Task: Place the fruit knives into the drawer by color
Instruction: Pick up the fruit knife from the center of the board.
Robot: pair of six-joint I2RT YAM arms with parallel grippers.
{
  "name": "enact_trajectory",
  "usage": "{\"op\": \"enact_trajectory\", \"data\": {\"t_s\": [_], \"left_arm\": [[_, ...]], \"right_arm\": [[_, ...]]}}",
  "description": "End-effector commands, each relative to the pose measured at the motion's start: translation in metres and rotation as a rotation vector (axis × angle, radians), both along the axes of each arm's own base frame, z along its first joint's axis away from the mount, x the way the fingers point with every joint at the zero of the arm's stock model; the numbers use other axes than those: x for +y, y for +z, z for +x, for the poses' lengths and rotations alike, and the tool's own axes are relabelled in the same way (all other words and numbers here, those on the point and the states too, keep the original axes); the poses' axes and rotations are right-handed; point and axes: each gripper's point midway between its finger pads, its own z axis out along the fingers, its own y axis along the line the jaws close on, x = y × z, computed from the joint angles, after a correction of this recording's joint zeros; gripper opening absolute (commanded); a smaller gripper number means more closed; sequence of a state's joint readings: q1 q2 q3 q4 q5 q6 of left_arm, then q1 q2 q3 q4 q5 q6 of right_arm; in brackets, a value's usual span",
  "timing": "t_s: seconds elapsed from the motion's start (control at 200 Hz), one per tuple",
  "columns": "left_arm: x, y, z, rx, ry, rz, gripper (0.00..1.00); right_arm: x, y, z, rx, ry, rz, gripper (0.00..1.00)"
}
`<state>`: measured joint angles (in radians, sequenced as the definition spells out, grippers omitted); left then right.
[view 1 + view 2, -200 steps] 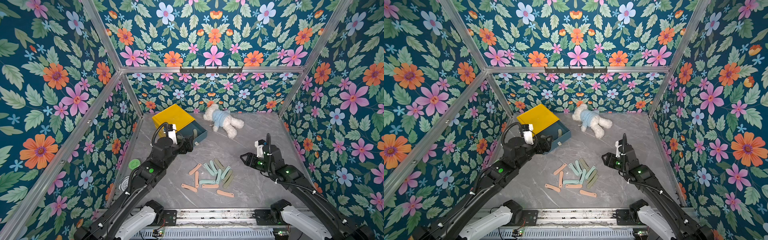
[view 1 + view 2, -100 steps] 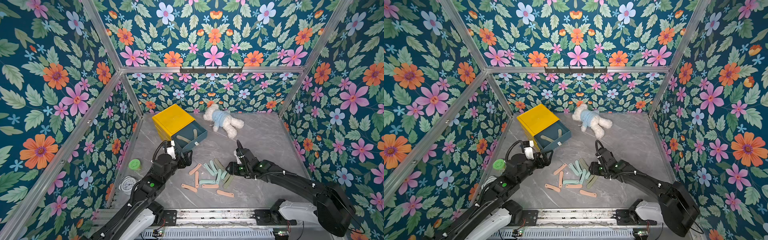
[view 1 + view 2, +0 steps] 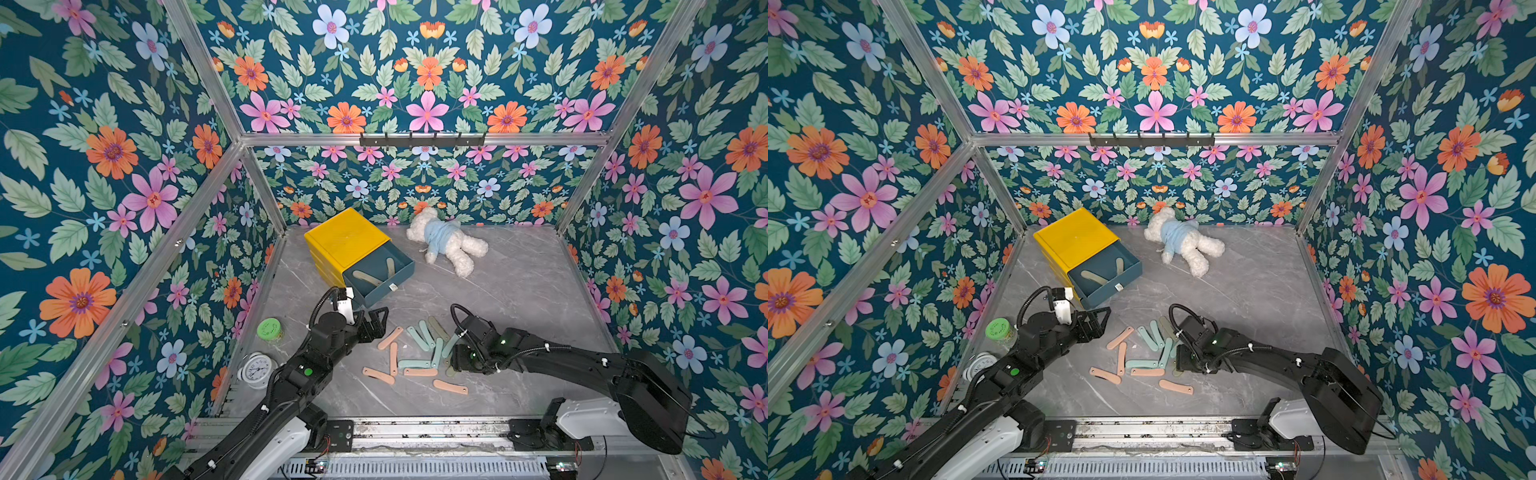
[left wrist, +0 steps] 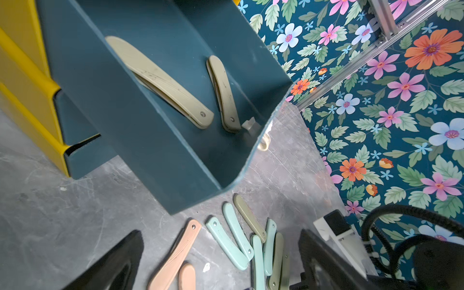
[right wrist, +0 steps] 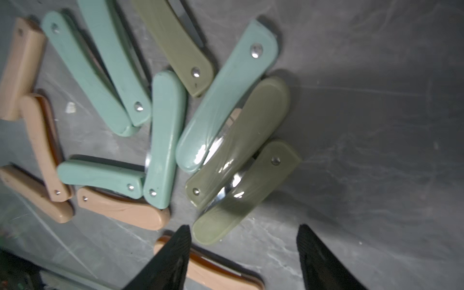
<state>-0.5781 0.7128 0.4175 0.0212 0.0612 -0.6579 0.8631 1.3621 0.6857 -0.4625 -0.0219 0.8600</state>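
Observation:
The rounded end of the outermost olive knife (image 3: 450,372) is just below my right gripper, and the bare table leaves room there, so my right gripper will next lower its open fingers around that end.
The fruit knives (image 3: 415,357) lie in a loose pile on the grey table, salmon pink, pale teal and olive green. Two olive knives (image 4: 160,80) rest in the blue drawer (image 3: 380,274), which is pulled out of the yellow cabinet (image 3: 345,237). My left gripper (image 3: 376,322) is open just in front of the drawer's near corner, left of the pile. My right gripper (image 5: 244,233) is open low over the pile's right edge. The end of an olive knife (image 5: 246,185) lies between its fingers (image 5: 184,236), untouched. A pink knife (image 5: 221,273) lies under them.
A white teddy bear (image 3: 446,243) lies at the back, right of the drawer. A green-lidded jar (image 3: 269,330) and a white clock (image 3: 255,369) stand by the left wall beside my left arm. Flowered walls close in three sides.
My right arm has swung in from the right and dropped to the pile's right edge, its jaws wider. My left gripper has drawn back from over the drawer toward the front.

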Motion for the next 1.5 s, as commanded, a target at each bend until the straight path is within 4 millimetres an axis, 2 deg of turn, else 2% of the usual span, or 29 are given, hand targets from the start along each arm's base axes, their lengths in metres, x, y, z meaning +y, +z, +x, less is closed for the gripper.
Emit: {"op": "enact_trajectory", "data": {"t_s": [0.0,0.205,0.43,0.655,0.835,1.09,1.29,1.495], "left_arm": [[-0.003,0.006,0.001,-0.028,-0.011,-0.015,0.99],[-0.003,0.003,-0.001,-0.028,-0.019,-0.015,0.99],[-0.002,0.002,-0.003,-0.031,-0.023,-0.015,0.99],[-0.001,0.001,-0.003,-0.036,-0.022,-0.005,0.99],[0.0,0.001,-0.003,-0.035,-0.018,-0.002,0.99],[-0.001,-0.001,-0.002,-0.029,-0.016,0.0,0.99],[-0.001,-0.004,-0.001,-0.016,-0.014,0.004,0.99],[-0.003,-0.007,0.0,-0.006,-0.015,0.004,0.99]], "right_arm": [[-0.003,-0.005,-0.003,0.017,-0.025,-0.059,0.71],[0.013,-0.009,-0.005,0.028,0.031,-0.117,0.74],[0.0,-0.02,-0.012,0.081,0.037,-0.222,0.72],[-0.025,-0.027,-0.021,0.119,0.027,-0.323,0.61],[-0.042,-0.029,-0.022,0.134,-0.016,-0.308,0.53],[-0.051,-0.036,-0.027,0.178,-0.015,-0.297,0.41],[-0.047,-0.038,-0.029,0.188,0.012,-0.269,0.4],[-0.046,-0.043,-0.027,0.183,0.019,-0.271,0.32]]}}
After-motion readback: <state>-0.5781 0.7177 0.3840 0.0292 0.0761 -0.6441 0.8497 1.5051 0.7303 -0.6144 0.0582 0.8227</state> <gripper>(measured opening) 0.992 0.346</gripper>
